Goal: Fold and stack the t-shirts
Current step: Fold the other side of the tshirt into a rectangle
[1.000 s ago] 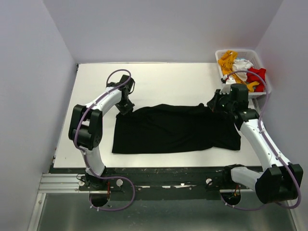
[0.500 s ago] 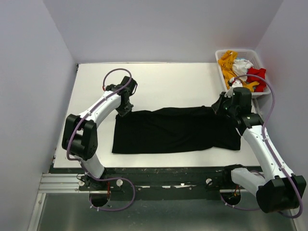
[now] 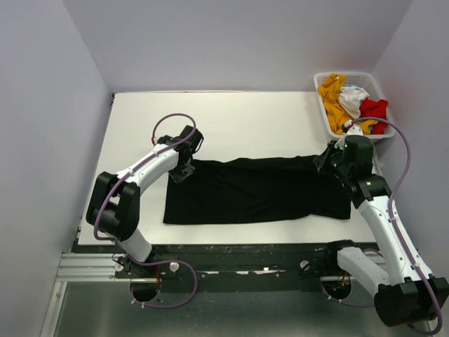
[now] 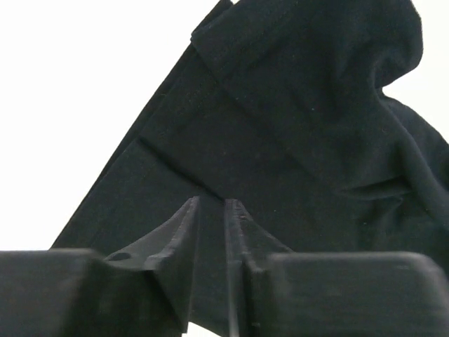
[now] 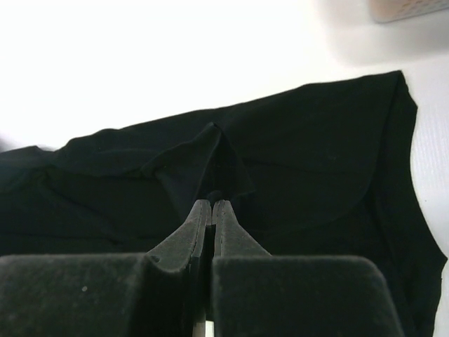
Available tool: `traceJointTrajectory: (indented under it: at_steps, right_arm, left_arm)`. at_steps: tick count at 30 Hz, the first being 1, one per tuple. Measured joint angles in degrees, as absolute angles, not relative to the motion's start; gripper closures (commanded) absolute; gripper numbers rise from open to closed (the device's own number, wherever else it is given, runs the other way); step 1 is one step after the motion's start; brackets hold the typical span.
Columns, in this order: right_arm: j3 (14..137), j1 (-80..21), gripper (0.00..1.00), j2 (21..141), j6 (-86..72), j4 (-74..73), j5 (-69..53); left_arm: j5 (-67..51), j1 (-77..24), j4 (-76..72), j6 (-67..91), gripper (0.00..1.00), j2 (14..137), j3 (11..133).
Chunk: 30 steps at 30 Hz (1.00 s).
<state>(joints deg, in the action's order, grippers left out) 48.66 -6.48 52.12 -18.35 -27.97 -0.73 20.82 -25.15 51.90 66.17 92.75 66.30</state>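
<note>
Next, my right gripper draws the pinched fold back toward the black shirt's near edge [image 3: 307, 213] and releases it, because the fold stands bunched up by the shirt's far edge.
The large black t-shirt [image 3: 256, 191] lies in a wide band across the table's middle, its far edge folded over. My left gripper [image 3: 184, 170] sits at its far left corner, shut on the cloth, which fills the narrow gap between the fingers in the left wrist view [image 4: 212, 203]. My right gripper [image 3: 327, 159] is at the far right corner, shut on a pinched fold of the shirt [image 5: 224, 161] right at its tips [image 5: 212, 203]. The orange-yellow t-shirt [image 3: 333, 95], white t-shirt [image 3: 353, 98] and red t-shirt [image 3: 372, 109] lie crumpled in the basket.
A white slatted basket [image 3: 351, 73] stands at the table's far right corner. White tabletop [image 3: 245, 123] shows beyond the black shirt, with walls close on the left, back and right. The table's near edge runs just in front of the shirt.
Both grippers have moved toward the near side and slightly rightward, carrying the black shirt's far edge with them. The shirt's band has become narrower.
</note>
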Motion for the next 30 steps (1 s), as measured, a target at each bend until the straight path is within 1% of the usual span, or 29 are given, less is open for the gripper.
traceJointTrajectory:
  at_steps: [1,4,5,11,15,16,19,23,24,27,28,29,30]
  right_arm:
    - [48.34,-6.48,0.99,52.21,-18.41,-28.01,-1.04]
    - [47.79,-6.48,0.99,52.69,-18.44,-28.23,-1.37]
    - [47.70,-6.50,0.99,52.84,-18.44,-28.25,-1.39]
    - [47.11,-6.50,0.99,52.93,-18.39,-28.21,-1.87]
    - [46.78,-6.50,0.99,52.93,-18.37,-28.21,-2.37]
    - [46.76,-6.48,0.99,52.93,-18.37,-28.21,-2.39]
    - [46.74,-6.48,0.99,52.93,-18.37,-28.21,-2.37]
    - [46.74,-6.50,0.99,52.93,-18.37,-28.21,-2.39]
    - [46.74,-6.50,0.99,52.93,-18.37,-28.21,-2.39]
    - [46.74,-6.50,0.99,52.95,-18.37,-28.18,-2.37]
    - [46.74,-6.50,0.99,52.97,-18.37,-28.18,-2.37]
    - [46.74,-6.50,0.99,52.97,-18.39,-28.18,-2.37]
    - [46.74,-6.50,0.99,52.97,-18.39,-28.18,-2.37]
  left_arm:
    - [20.82,-25.15,51.79,66.06,0.52,92.75,66.39]
    - [20.95,-25.08,51.96,65.52,0.33,92.90,68.45]
    - [20.93,-24.82,51.92,65.19,0.30,93.12,69.97]
    - [18.61,-21.34,48.34,63.68,0.29,97.78,78.17]
    - [14.22,-17.96,46.28,62.33,0.29,105.51,82.87]
    - [13.54,-17.34,46.09,62.15,0.30,107.55,83.77]
    - [11.77,-16.86,45.98,61.71,0.41,111.09,84.75]
    - [11.25,-16.91,46.74,61.71,0.57,111.66,84.68]
    - [11.33,-16.95,46.74,61.80,0.65,111.37,84.60]
    - [12.12,-16.99,46.92,62.22,0.84,109.84,83.09]
    - [12.49,-16.99,47.29,62.35,0.91,109.16,82.61]
    - [12.84,-16.97,47.72,62.39,0.97,108.68,82.28]
    - [13.17,-16.97,47.97,62.43,1.00,108.16,81.97]
